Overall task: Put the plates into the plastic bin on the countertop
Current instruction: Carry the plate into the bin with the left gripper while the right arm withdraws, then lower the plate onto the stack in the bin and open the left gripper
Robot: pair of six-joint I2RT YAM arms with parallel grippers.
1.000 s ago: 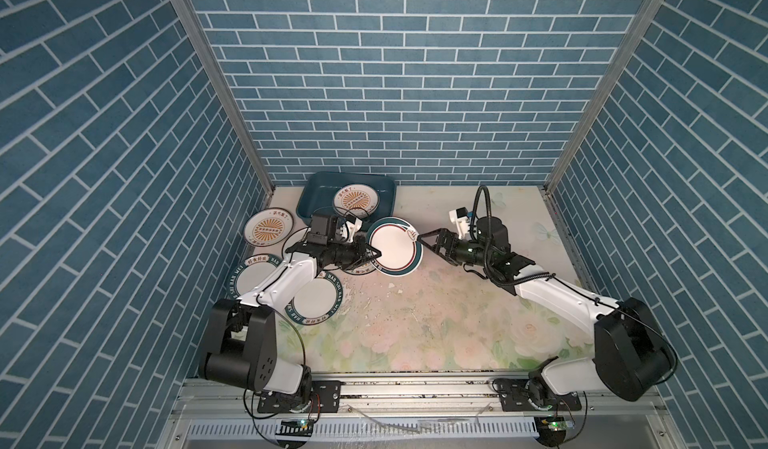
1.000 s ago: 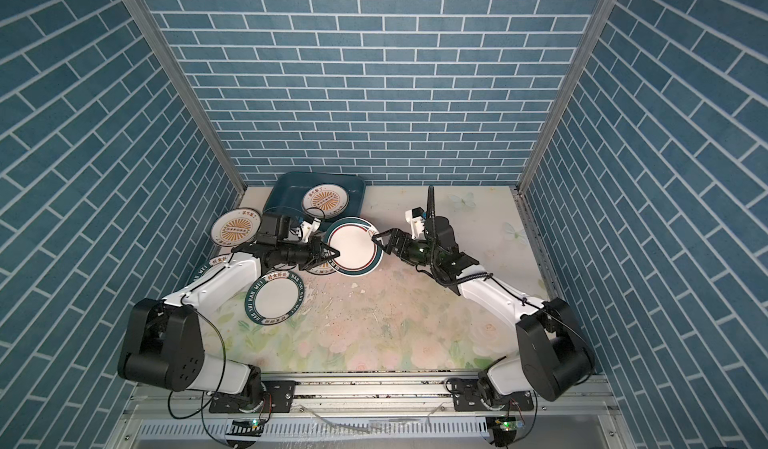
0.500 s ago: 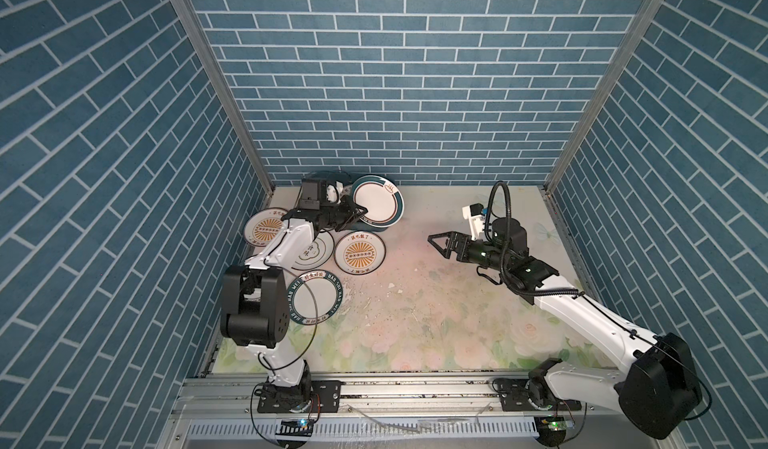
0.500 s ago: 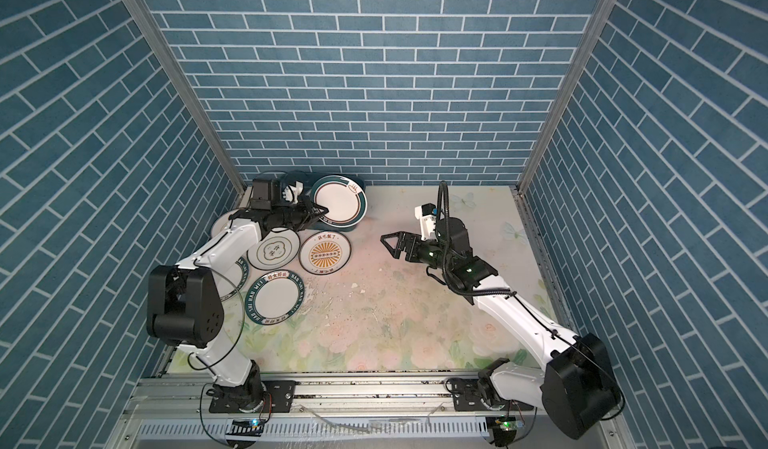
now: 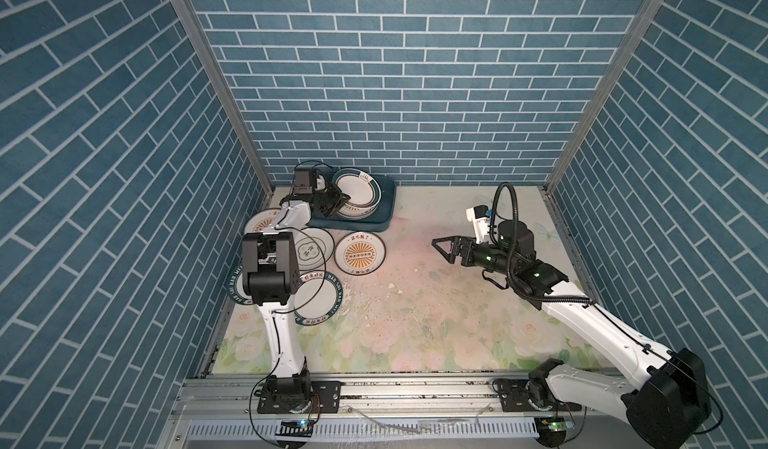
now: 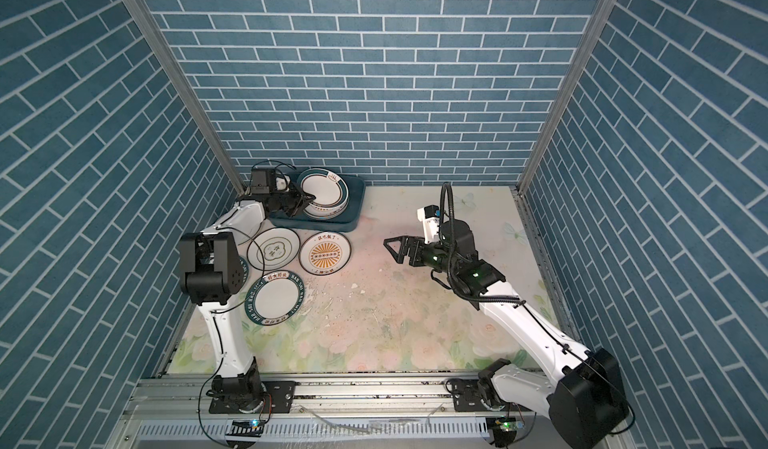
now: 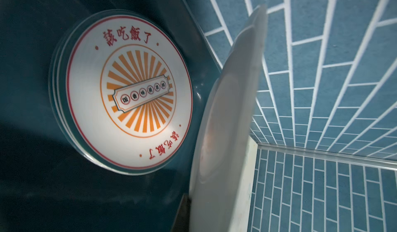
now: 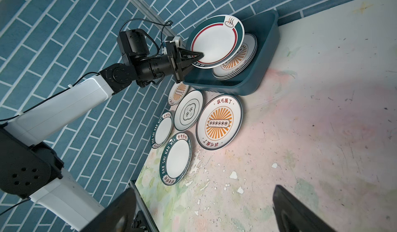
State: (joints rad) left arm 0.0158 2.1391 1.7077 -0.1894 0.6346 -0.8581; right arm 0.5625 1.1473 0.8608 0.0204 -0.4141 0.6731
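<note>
I will next bring the tilted white plate down with my left gripper onto the stack of sunburst plates in the teal bin (image 5: 384, 205) and let go of the white plate's rim, because that stack is below it.
The teal plastic bin (image 5: 384, 205) (image 6: 355, 208) stands at the back left of the countertop (image 5: 415, 301). My left gripper (image 5: 343, 198) (image 6: 309, 196) (image 8: 200, 55) is shut on the rim of a white plate with a green and red band (image 5: 357, 189) (image 8: 214, 41). It holds this plate tilted over a stack of sunburst plates (image 7: 129, 91) (image 8: 238, 63) in the bin. Several plates lie in front of the bin, among them a sunburst one (image 5: 359, 253), an emblem one (image 5: 313, 247) and a lettered one (image 5: 318, 301). My right gripper (image 5: 440, 249) (image 6: 392, 249) hovers open and empty at mid-right.
Blue brick walls close the back and both sides. A grey metal rail (image 5: 415, 388) runs along the front. My left arm's elbow (image 5: 270, 272) hangs over the left plates and hides part of a lettered one. White flaked patches (image 5: 390, 297) mark the middle.
My left gripper carried the banded plate from mid-counter back to the bin and now holds it lower over the stack. My right gripper drew away to the right, still open.
</note>
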